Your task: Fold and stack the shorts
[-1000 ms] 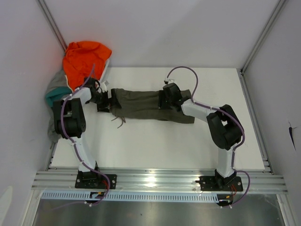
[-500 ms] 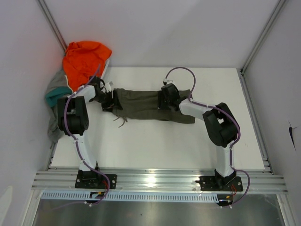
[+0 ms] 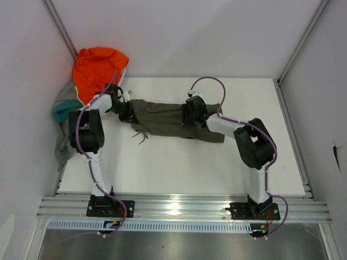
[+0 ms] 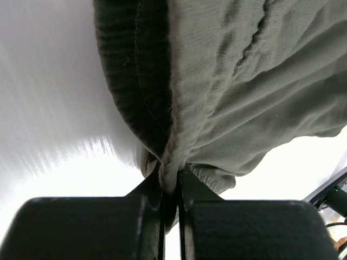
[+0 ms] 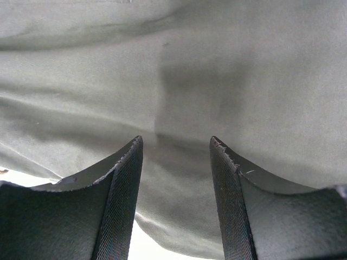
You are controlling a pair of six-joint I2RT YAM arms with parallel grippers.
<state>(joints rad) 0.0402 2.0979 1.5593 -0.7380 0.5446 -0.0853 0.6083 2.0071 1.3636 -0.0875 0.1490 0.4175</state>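
Observation:
Next, my left gripper carries the olive green shorts' waistband edge left in the top view to bare tabletop by the grey shorts and releases it.
Olive green shorts lie spread across the back middle of the table, drawstrings trailing off their left front. My left gripper is shut on the waistband edge at the left end; the left wrist view shows the cloth fold pinched between the closed jaws. My right gripper rests on the right half of the shorts, its fingers apart with cloth lying flat under them and nothing pinched. Grey shorts lie in the heap at the far left.
An orange garment tops the pile in the back left corner, with a teal piece beside the grey cloth, off the table's left edge. White walls and metal frame rails bound the table.
My left gripper moved right onto the waistband end and closed on it. The right arm shifted slightly left, jaws unchanged.

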